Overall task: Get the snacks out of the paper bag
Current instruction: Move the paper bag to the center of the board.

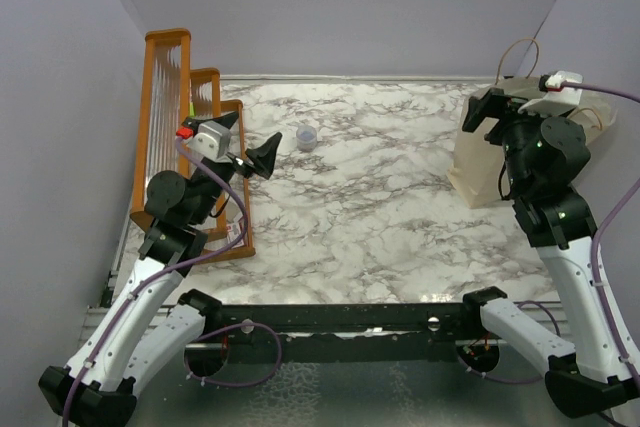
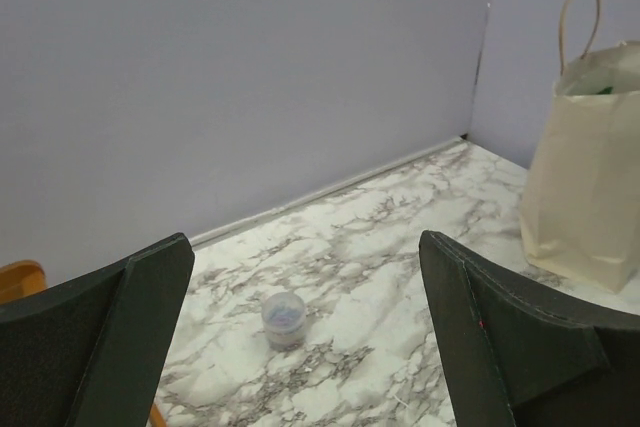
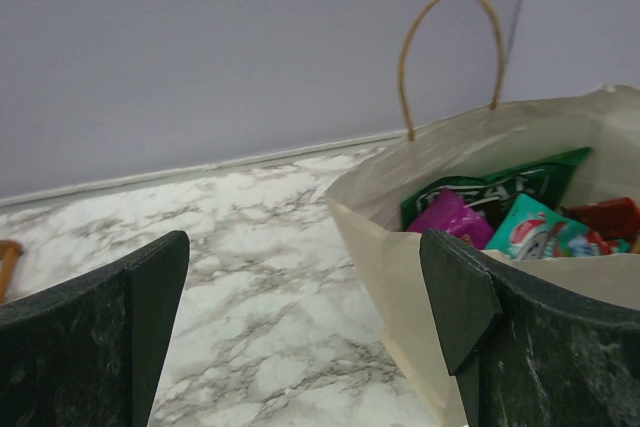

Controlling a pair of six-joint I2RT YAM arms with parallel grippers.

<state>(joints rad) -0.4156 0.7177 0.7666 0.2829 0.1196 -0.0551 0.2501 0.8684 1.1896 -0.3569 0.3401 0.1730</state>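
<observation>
The bag's near tan loop handle sticks out past the bag's rim. My right gripper moves to the right in the top view next and turns toward that handle.
The cream paper bag (image 1: 478,172) stands upright at the table's far right, its mouth open; it also shows in the left wrist view (image 2: 585,197). In the right wrist view the bag (image 3: 440,247) holds snacks: a green chip bag (image 3: 500,187), a purple pouch (image 3: 455,217), a teal-pink packet (image 3: 535,232) and a red-brown packet (image 3: 605,217). My right gripper (image 1: 485,112) is open and empty, above the bag's left rim (image 3: 305,237). My left gripper (image 1: 258,157) is open and empty at the left, beside the rack (image 2: 305,242).
A small clear cup (image 1: 307,137) stands on the marble table toward the back; it also shows in the left wrist view (image 2: 283,319). An orange-framed wooden rack (image 1: 165,117) stands along the left edge. Grey walls close the back and sides. A tan handle (image 3: 450,47) rises from the bag.
</observation>
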